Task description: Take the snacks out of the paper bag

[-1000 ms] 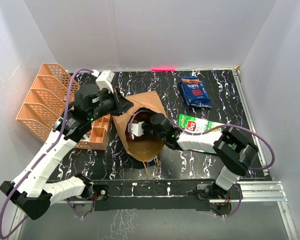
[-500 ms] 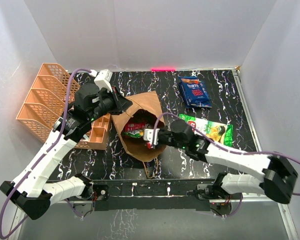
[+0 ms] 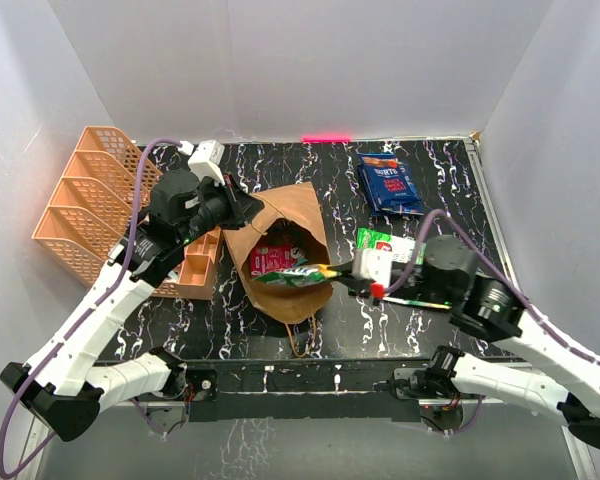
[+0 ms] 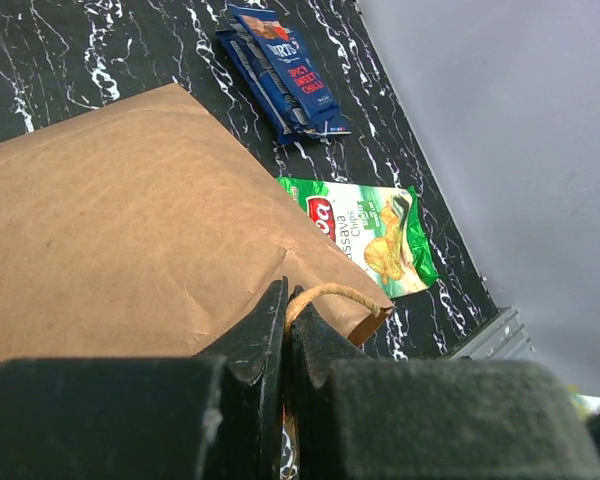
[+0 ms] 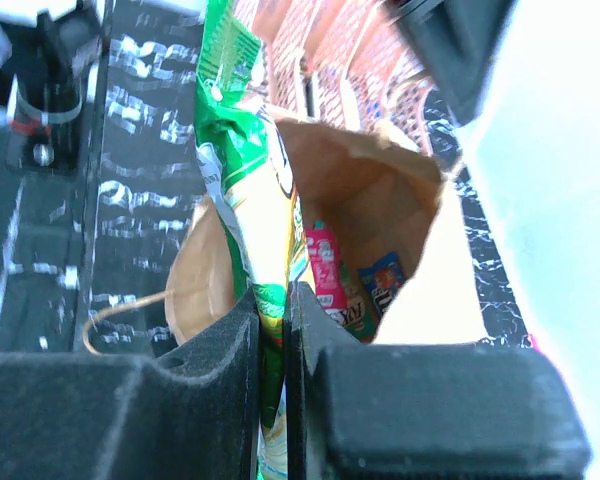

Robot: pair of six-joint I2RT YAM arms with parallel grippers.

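Note:
I should next swing the snack packet, which is already outside the paper bag's opening, down onto the green chips bag point(image 3: 385, 243) to the right of my right gripper in the top view, and release it.
The brown paper bag point(image 3: 280, 215) lies on its side, mouth toward the near edge. My left gripper point(image 3: 242, 208) is shut on its twisted handle point(image 4: 332, 292) and holds the mouth up. My right gripper point(image 3: 342, 273) is shut on a green snack packet point(image 3: 296, 276) that hangs just outside the bag's mouth. In the right wrist view this green packet point(image 5: 238, 150) runs up from the jaws. Behind it a pink packet point(image 5: 325, 268) and a small blue packet point(image 5: 385, 280) lie inside the bag point(image 5: 365, 175). Dark blue snack bags point(image 3: 390, 185) and a green chips bag point(image 3: 385, 243) lie on the table.
Orange mesh trays point(image 3: 85, 205) stand at the left, beside my left arm. The white side walls close in the marbled black table point(image 3: 450, 200). A loose second handle point(image 3: 298, 340) of the bag trails toward the near edge.
My right gripper has drawn back to the right, out of the bag's mouth, with the green packet in it. The left gripper has kept hold of the handle.

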